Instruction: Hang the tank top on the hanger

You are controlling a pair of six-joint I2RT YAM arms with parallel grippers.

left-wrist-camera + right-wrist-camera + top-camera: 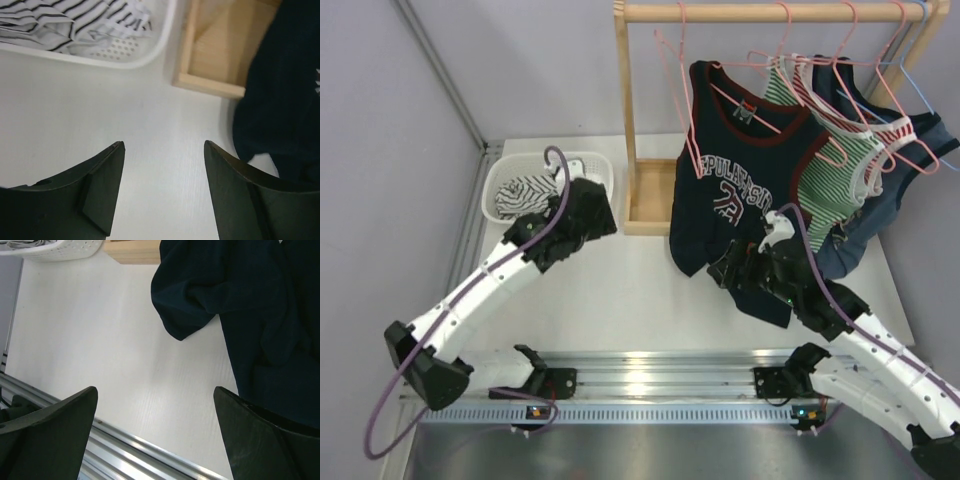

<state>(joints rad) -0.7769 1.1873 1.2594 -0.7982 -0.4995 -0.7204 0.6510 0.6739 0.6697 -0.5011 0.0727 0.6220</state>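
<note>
My left gripper moves outward over the tank top, crumpled in the basket beyond its open fingers, next, then down onto a fold point(527, 194) point(69, 24).
The tank top point(522, 194), white with thin dark stripes, lies crumpled in a white basket point(500, 172) at the back left; the left wrist view has the tank top point(65, 25) at its upper left. My left gripper point(598, 214) hovers open just right of the basket, its jaws point(164, 146) wide apart over bare table. An empty pink hanger point(688, 120) hangs at the left end of the wooden rack's rod. My right gripper point(732, 270) is open and empty by the hem of a hanging navy top point(740, 170), which also fills the right of the right wrist view point(240, 300).
The wooden rack point(630, 120) stands at the back with its base tray point(220, 60) on the table. It carries the navy top, a green-and-white striped top point(835, 165) and a light blue hanger point(920, 80). An aluminium rail point(650, 365) runs along the near edge.
</note>
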